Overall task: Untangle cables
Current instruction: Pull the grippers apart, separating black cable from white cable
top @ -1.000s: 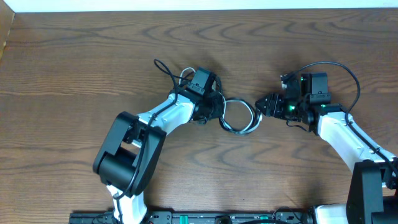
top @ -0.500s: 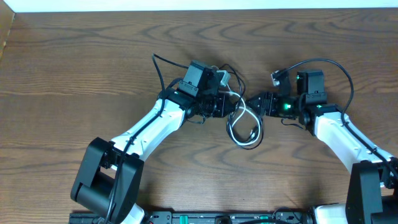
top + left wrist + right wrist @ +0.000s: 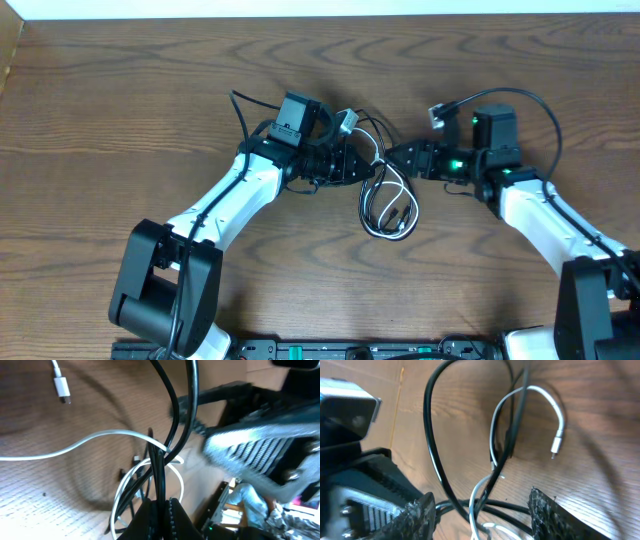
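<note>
One end of the black cable goes to the left in the overhead view next, pulled out by my left gripper and released while the rest stays looped with the white cable, since bare table lies there.
The white cable and black cable (image 3: 388,205) lie tangled as a narrow loop on the wood table between my grippers. My left gripper (image 3: 358,165) is shut on the black cable (image 3: 161,475) at the tangle's upper left. The white cable (image 3: 95,437) crosses in front of it, its plug (image 3: 62,393) lying free on the table. My right gripper (image 3: 395,156) faces it from the right, open, with black and white strands (image 3: 492,467) running between its fingers (image 3: 482,516). The white plug (image 3: 556,444) also shows in the right wrist view.
The two grippers are almost nose to nose. The right arm's body (image 3: 260,445) fills the left wrist view's right side. Thick black robot wires (image 3: 540,105) arc above each wrist. A pale strip (image 3: 320,8) runs along the wood table's far edge.
Both grippers have moved up and a little left. The round coil has been drawn out into a longer, narrower tangle below them.
</note>
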Controlling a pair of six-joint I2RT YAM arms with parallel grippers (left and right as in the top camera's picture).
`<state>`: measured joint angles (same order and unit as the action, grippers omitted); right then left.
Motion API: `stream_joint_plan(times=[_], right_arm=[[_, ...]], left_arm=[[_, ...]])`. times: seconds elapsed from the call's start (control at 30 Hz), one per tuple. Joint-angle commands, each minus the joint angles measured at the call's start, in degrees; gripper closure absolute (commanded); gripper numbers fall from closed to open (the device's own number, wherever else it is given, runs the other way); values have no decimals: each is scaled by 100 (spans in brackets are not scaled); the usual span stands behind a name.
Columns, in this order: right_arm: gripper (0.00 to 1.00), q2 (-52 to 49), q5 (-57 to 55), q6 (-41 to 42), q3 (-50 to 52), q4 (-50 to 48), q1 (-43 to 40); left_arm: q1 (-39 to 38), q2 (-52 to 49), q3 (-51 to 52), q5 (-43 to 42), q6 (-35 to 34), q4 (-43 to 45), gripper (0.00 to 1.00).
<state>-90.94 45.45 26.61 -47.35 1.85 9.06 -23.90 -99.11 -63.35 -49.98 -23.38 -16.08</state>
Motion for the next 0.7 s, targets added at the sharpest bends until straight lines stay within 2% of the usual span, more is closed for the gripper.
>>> stream_joint_plan(times=[0.0,0.13,0.23,0.3,0.43,0.67], right_arm=[[44,-216,-28,57,-63,-157,291],[48,-317,-256,59,-63,-295,542],[65,-417,-627,192,-63,-262,643],[83,-485,-874,376,-63,-247,629],[98,-509,-1307,470,-63,-138,501],[99,-507,-1858,645,-63,673,-129]], left_arm=[[37,33,-33,-358,-94,9,92],[39,33,-33,-358,-225,15,93],[48,33,-33,-358,-223,11,93],[83,33,-33,-361,-223,11,93],[310,57,-33,-511,-225,13,92],[1069,363,-33,-811,-221,-33,93]])
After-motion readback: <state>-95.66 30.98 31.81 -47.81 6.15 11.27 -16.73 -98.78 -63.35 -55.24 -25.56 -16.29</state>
